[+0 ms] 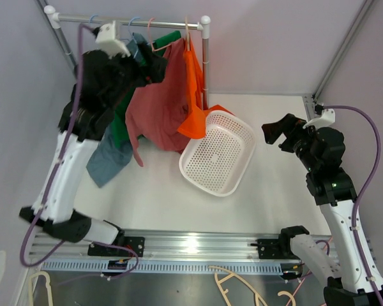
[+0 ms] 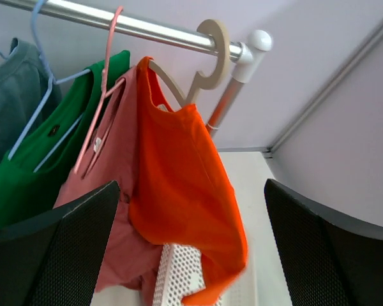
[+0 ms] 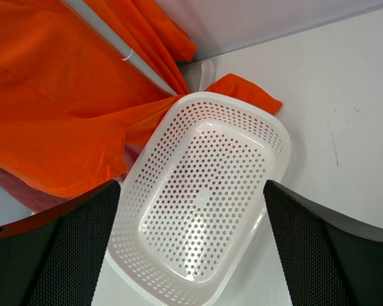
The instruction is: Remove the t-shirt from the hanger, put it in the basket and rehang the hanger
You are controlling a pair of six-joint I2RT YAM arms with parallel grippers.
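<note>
I will move my left gripper outward and to the right in the top view, onto the hook's stem (image 1: 187,36) (image 2: 194,92), because the beige hanger's hook is bare above the orange t-shirt.
An orange t-shirt (image 1: 193,89) hangs on a beige hanger (image 1: 187,29) at the right end of the rack rod. In the left wrist view the shirt (image 2: 185,185) hangs from the hanger (image 2: 207,60) straight ahead. My left gripper (image 1: 154,67) is raised by the rack, left of the orange shirt; its jaws (image 2: 191,248) are wide open and empty, a short way from the cloth. My right gripper (image 1: 272,132) hovers right of the basket, open and empty (image 3: 191,248). The orange shirt (image 3: 57,115) fills the upper left of the right wrist view.
A white perforated basket (image 1: 237,122) sits tilted below the rack; the orange shirt's hem lies behind its far rim (image 3: 277,137). A dusty red shirt (image 1: 159,108), a green shirt (image 1: 120,131) and a blue-grey one (image 1: 107,162) hang left. Rack post (image 1: 205,57). Spare hangers (image 1: 242,287) lie below the table edge.
</note>
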